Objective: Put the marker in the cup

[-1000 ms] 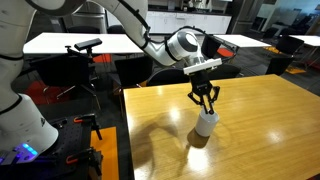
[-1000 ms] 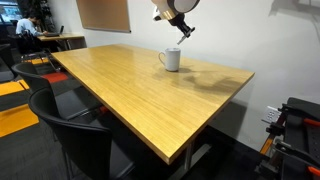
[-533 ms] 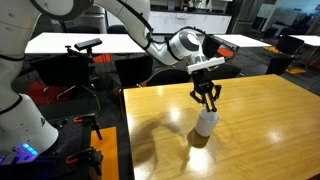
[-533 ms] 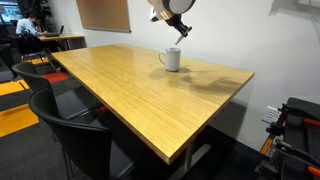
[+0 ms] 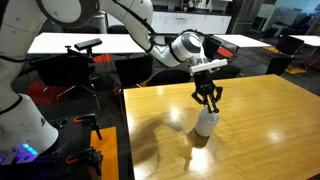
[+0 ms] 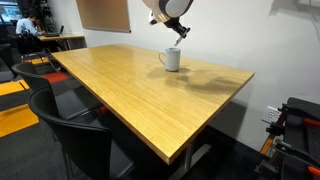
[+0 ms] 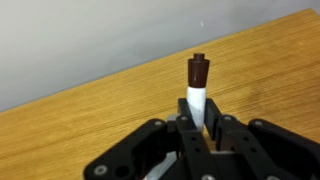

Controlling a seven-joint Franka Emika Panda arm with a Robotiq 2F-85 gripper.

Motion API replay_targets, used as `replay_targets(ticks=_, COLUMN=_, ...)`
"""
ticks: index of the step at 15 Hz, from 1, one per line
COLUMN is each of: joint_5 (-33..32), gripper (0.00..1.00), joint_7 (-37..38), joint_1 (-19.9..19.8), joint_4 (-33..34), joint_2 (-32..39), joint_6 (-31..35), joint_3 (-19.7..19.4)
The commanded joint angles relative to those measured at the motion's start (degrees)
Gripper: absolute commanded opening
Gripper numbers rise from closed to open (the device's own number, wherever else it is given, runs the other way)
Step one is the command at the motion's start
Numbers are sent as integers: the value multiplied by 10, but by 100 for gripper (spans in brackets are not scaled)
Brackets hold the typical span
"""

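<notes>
My gripper lowers the marker [image 7: 198,82] a short way straight over the white cup's open top next, then releases it, since it already hangs above the cup.
My gripper [image 7: 200,128] is shut on the marker [image 7: 198,82], a thin stick with a white body and a dark brown end that points away from the jaws. In both exterior views the gripper [image 5: 207,100] [image 6: 178,33] hangs just above the white cup [image 5: 206,123] [image 6: 172,59], which stands upright on the wooden table [image 5: 270,130]. The gripper does not touch the cup. The cup is partly in sight behind the jaws in the wrist view.
The wooden table [image 6: 120,95] has black chairs [image 6: 70,135] along one side. A white table [image 5: 70,43] and a tripod stand [image 5: 84,50] are behind. A wall rises beyond the table's far edge [image 6: 240,40].
The gripper has shifted very slightly above the cup. The marker stays in the jaws and the cup has not moved.
</notes>
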Motion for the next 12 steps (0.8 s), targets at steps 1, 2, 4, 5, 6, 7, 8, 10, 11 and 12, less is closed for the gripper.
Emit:
replay_targets(ticks=1, joint_5=-4, gripper=5, joint_7=-25, joint_1=4, joint_4=41, joint_2=26, joint_6=-33, joint_3=0)
replay_targets(ticks=2, joint_5=-3, gripper=5, joint_7=-27, joint_1=5, joint_4=46, joint_2=30, joint_6=-36, joint_3=0)
replay_targets(ticks=4, joint_5=-3, gripper=5, joint_7=-30, joint_1=6, joint_4=55, joint_2=39, joint_6=-41, joint_3=0)
replay_targets(ticks=5, joint_5=-2, gripper=5, joint_7=-31, joint_1=6, joint_4=60, joint_2=43, joint_6=-43, joint_3=0)
replay_targets(ticks=6, joint_5=-2, gripper=5, joint_7=-30, joint_1=7, joint_4=65, joint_2=48, joint_6=-45, joint_3=0)
replay_targets(ticks=7, joint_5=-2, gripper=5, joint_7=-31, joint_1=7, joint_4=69, joint_2=52, joint_6=-47, joint_3=0)
replay_targets(ticks=8, joint_5=-1, gripper=5, joint_7=-30, joint_1=8, joint_4=74, joint_2=57, joint_6=-49, joint_3=0)
replay_targets(ticks=10, joint_5=0, gripper=5, joint_7=-28, joint_1=9, joint_4=83, joint_2=64, joint_6=-49, joint_3=0)
replay_targets(ticks=11, joint_5=1, gripper=5, joint_7=-28, joint_1=9, joint_4=87, joint_2=67, joint_6=-48, joint_3=1)
replay_targets(ticks=12, joint_5=1, gripper=5, joint_7=-28, joint_1=10, joint_4=90, joint_2=70, joint_6=-47, joint_3=0)
